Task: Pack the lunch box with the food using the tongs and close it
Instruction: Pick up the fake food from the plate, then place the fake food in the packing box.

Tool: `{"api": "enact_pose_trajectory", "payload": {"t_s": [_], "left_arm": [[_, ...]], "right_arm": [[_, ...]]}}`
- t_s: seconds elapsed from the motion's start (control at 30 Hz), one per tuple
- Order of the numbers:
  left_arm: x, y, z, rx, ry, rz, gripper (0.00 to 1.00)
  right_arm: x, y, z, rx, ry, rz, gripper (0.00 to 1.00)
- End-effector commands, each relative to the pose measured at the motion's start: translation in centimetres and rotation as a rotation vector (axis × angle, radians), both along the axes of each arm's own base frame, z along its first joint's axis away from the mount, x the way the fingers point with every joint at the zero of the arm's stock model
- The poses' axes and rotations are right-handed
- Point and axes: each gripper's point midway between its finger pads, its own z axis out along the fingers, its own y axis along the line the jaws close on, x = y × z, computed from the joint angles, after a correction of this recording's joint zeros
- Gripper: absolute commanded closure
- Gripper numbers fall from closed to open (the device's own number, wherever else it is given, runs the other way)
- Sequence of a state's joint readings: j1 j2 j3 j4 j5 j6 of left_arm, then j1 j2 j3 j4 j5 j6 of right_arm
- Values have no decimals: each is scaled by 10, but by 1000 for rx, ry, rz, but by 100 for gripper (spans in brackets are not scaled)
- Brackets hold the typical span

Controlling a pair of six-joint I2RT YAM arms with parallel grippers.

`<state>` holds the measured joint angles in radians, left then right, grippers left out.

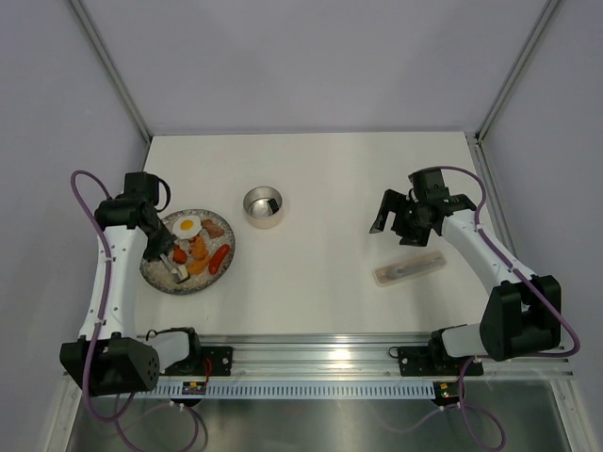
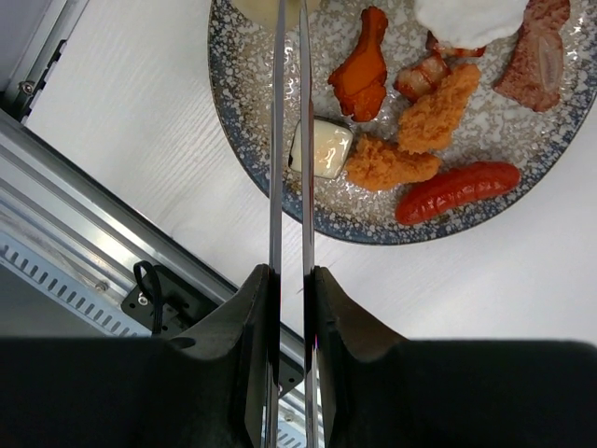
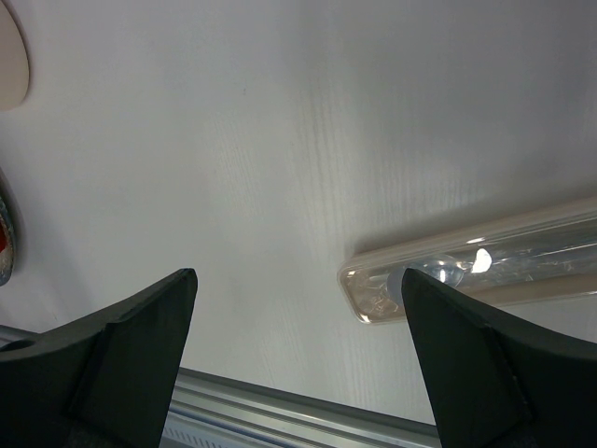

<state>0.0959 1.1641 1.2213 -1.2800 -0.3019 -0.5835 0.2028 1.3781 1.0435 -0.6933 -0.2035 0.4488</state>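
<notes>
I will swing my left gripper to the right in the top view next, with tong tips over the open lunch box point(image 1: 263, 205). The tongs pinch a pale piece to release there.
My left gripper point(image 2: 291, 273) is shut on the tongs point(image 2: 277, 140), whose two slim arms are squeezed almost parallel and run up out of the left wrist view. They reach over the near left part of the speckled plate point(image 2: 244, 140), and one arm passes just left of the white cube point(image 2: 325, 147). Also on the plate are orange chunks point(image 2: 392, 166), a red sausage point(image 2: 457, 187), a brownish piece point(image 2: 536, 56) and the egg point(image 2: 466, 14). The round bowl point(image 1: 263, 205) stands right of the plate point(image 1: 155, 275) with something dark inside. My right gripper point(image 1: 400, 221) is open and empty above the table.
A long translucent plastic case point(image 1: 408, 270) lies on the table by my right gripper point(image 3: 298, 275), its end next to the right finger point(image 3: 466, 364). The aluminium rail point(image 1: 311, 356) runs along the near edge. A pale rounded shape point(image 3: 9, 56) cuts the right wrist view's left edge.
</notes>
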Motion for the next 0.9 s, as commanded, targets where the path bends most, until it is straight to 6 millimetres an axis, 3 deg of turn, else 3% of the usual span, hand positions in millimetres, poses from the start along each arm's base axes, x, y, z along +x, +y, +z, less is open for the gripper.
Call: {"api": "enact_pose_trajectory", "payload": {"t_s": [0.0, 0.2, 0.43, 0.7, 0.87], "left_arm": [[7, -7, 22, -34, -76, -42, 100], [28, -31, 50, -70, -175, -149, 100], [60, -102, 72, -100, -226, -399, 100], [90, -181, 60, -223, -242, -614, 100], [105, -206, 50, -272, -255, -669, 100]], "right_arm": [[7, 1, 10, 7, -36, 13, 1], [7, 1, 10, 8, -39, 7, 1], [7, -1, 16, -1, -54, -1, 1], [4, -5, 20, -18, -59, -10, 0], [3, -7, 20, -26, -57, -15, 0]]}}
